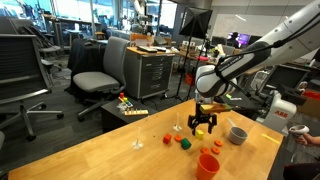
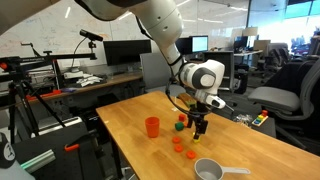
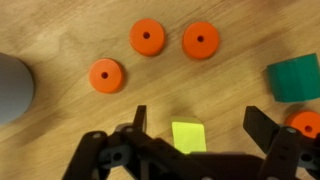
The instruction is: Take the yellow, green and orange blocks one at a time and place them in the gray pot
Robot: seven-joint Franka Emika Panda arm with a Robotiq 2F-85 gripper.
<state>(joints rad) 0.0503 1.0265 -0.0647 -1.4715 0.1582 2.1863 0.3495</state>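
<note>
Next, my gripper moves down until its open fingers are on either side of the yellow block and closes, since the yellow block point(image 1: 199, 134) point(image 3: 188, 137) lies below, already between those fingers.
In the wrist view the yellow block point(image 3: 188, 137) lies on the wooden table between my open gripper's point(image 3: 200, 128) two fingers, nearer the left finger, untouched. The green block point(image 3: 293, 78) lies at the right edge. An orange piece point(image 3: 305, 123) shows partly at the right edge below it; it is a flat disc with a hole in its centre. The gray pot point(image 3: 12, 88) shows at the left edge. In both exterior views the gripper point(image 1: 203, 124) point(image 2: 200, 126) hovers just above the table, with the gray pot point(image 1: 237, 134) point(image 2: 207, 169) a short way off.
Three flat orange discs point(image 3: 147, 37) point(image 3: 201, 40) point(image 3: 106, 74) lie beyond the yellow block. A tall orange cup point(image 1: 208, 165) point(image 2: 152, 127) stands on the table. Office chairs, desks and monitors surround the table.
</note>
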